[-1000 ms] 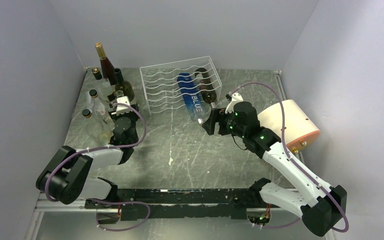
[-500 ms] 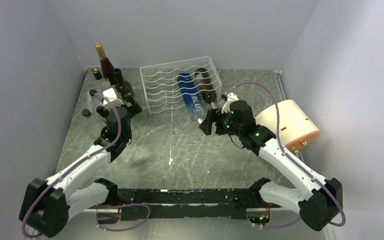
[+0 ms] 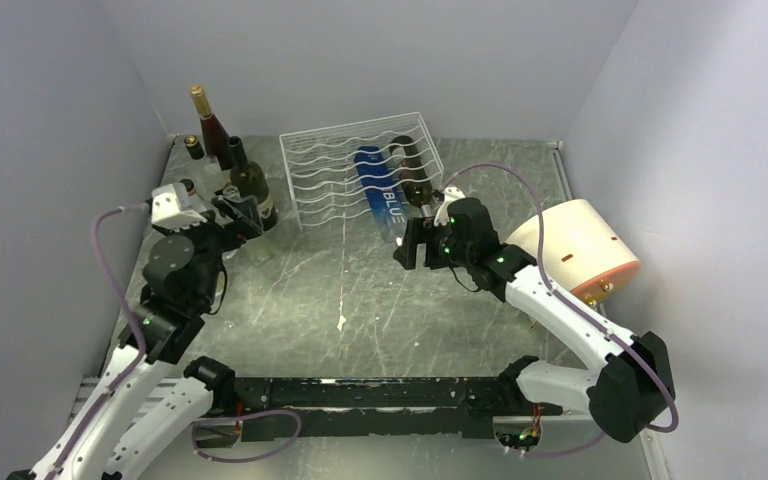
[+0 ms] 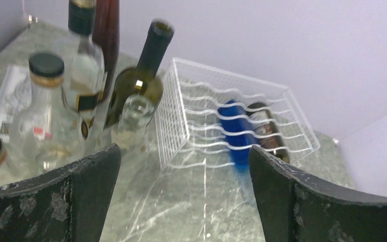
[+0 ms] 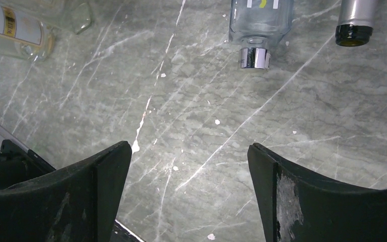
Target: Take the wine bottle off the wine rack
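Observation:
The robot's right gripper will next move down with its open fingers around the blue bottle [image 3: 378, 190] at the silver-capped neck [image 5: 255, 56], since that end of the blue bottle sticks out from the rack's wires.
The white wire wine rack [image 3: 345, 165] stands at the back middle; it also shows in the left wrist view [image 4: 201, 108]. A blue bottle [image 3: 378, 190] and a dark wine bottle [image 3: 413, 170] lie in its right slots, necks pointing toward me. In the right wrist view the blue bottle's silver-capped neck [image 5: 255, 56] and the dark bottle's mouth [image 5: 353, 31] lie ahead of the jaws. My right gripper [image 3: 407, 245] is open and empty just short of these necks, touching neither. My left gripper [image 3: 243, 215] is open and empty, left of the rack, by the standing bottles.
Several bottles stand at the back left: a red one with a gold top [image 3: 210, 125], a green one [image 3: 250, 180] and clear ones [image 4: 45, 108]. A cream-and-orange cylinder [image 3: 580, 245] lies at the right, behind my right arm. Grey walls close in three sides.
My left arm has stretched up and swung left, and its gripper now faces the rack. My right gripper has moved a little left and toward the bottle necks.

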### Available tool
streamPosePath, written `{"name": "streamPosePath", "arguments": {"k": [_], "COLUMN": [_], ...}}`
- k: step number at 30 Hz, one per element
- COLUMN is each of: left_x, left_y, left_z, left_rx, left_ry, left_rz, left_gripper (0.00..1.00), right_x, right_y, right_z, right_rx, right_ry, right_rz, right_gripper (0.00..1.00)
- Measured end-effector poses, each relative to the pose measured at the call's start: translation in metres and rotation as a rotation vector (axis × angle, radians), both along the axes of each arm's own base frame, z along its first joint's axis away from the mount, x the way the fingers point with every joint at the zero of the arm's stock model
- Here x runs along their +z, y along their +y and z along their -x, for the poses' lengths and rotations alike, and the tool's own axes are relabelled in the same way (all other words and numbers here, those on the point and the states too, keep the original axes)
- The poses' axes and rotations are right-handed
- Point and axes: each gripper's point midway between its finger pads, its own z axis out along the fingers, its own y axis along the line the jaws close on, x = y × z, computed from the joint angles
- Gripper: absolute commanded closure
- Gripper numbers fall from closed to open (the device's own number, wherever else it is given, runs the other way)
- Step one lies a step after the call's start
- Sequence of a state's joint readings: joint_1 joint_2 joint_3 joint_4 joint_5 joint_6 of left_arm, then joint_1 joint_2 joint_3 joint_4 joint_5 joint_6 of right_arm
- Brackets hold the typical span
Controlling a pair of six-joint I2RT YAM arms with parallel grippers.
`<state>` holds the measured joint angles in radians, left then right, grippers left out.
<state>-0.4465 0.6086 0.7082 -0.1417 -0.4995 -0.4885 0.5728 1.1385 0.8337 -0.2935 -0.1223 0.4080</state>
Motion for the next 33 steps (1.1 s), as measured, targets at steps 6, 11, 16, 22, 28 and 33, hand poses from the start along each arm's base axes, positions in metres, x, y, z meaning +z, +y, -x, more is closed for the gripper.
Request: {"name": "streamPosePath", "arguments": {"k": [6, 11, 16, 22, 28, 33], "left_x": [0.061, 0.098, 0.112, 0.082, 0.068, 0.074], "left_y": [0.001, -0.021, -0.057, -0.088, -0.097, -0.105], "left_z": [0.011, -0.008, -0.033, -0.036, -0.017, -0.012], "left_rx": [-0.05, -0.131, -0.258, -0.426, -0.516, -0.564], "left_ry": [-0.14, -0.226, -0.266, -0.24, -0.291, -0.333], "left_rz": [-0.086, -0.161, -0.222, -0.295, -0.314, -0.309], "left_gripper": [0.01, 0.01, 0.02, 0.0, 0.01, 0.03], "right_x": [-0.009, -0.013, -0.022, -0.047, -0.081, -0.101], "right_y": [0.004, 0.008, 0.01, 0.013, 0.02, 0.021], "right_z": [-0.006, -0.013, -0.024, -0.044, -0.064, -0.079], "right_rx": [-0.004, -0.016, -0.036, -0.06, -0.063, -0.084], "right_ry": [0.017, 0.014, 0.006, 0.006, 0.009, -0.006], "right_rz": [0.004, -0.007, -0.006, -0.003, 0.03, 0.05], "right_gripper": [0.02, 0.0, 0.0, 0.05, 0.3, 0.3]}}
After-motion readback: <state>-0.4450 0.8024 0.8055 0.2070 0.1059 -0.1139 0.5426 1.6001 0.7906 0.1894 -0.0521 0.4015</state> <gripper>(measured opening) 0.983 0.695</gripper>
